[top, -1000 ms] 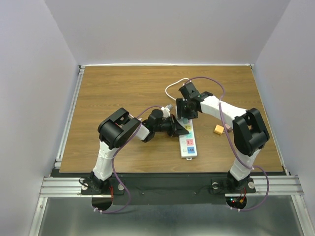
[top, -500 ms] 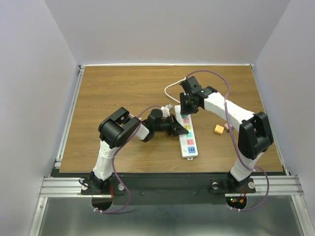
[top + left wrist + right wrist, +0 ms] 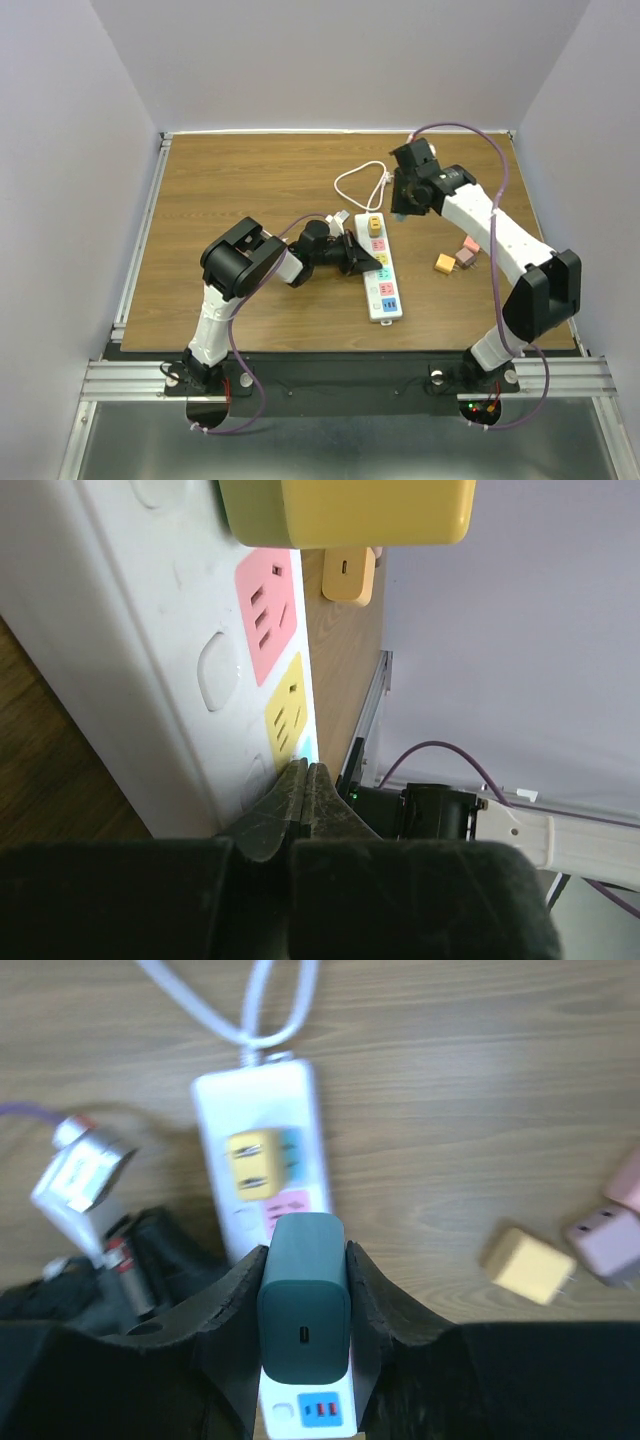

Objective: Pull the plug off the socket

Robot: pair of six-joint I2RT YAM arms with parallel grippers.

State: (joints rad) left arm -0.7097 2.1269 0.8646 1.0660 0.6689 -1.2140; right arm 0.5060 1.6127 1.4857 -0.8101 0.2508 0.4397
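The bare wood beside the loose yellow and pink plugs has room, so my right gripper will next move away from the power strip and down there.
The socket is a long white power strip (image 3: pixel 381 285) lying on the wooden table, with a white cord (image 3: pixel 358 182) looped behind it. A yellow plug (image 3: pixel 374 226) sits in an outlet near its far end. My right gripper (image 3: pixel 402 208) is shut on a dark teal plug (image 3: pixel 303 1305) and holds it in the air, clear of the strip (image 3: pixel 262 1120). My left gripper (image 3: pixel 360 257) is shut and empty; its fingertips (image 3: pixel 305 785) rest on top of the strip (image 3: pixel 130 670), by the yellow and teal outlets.
A loose yellow plug (image 3: pixel 444 263) and pink plugs (image 3: pixel 467 250) lie on the table right of the strip; they also show in the right wrist view (image 3: pixel 527 1265). The table's metal rail (image 3: pixel 140 240) runs along the left edge.
My right gripper has lifted the teal plug out of the strip and carried it up and to the far right. The left gripper has stayed against the strip.
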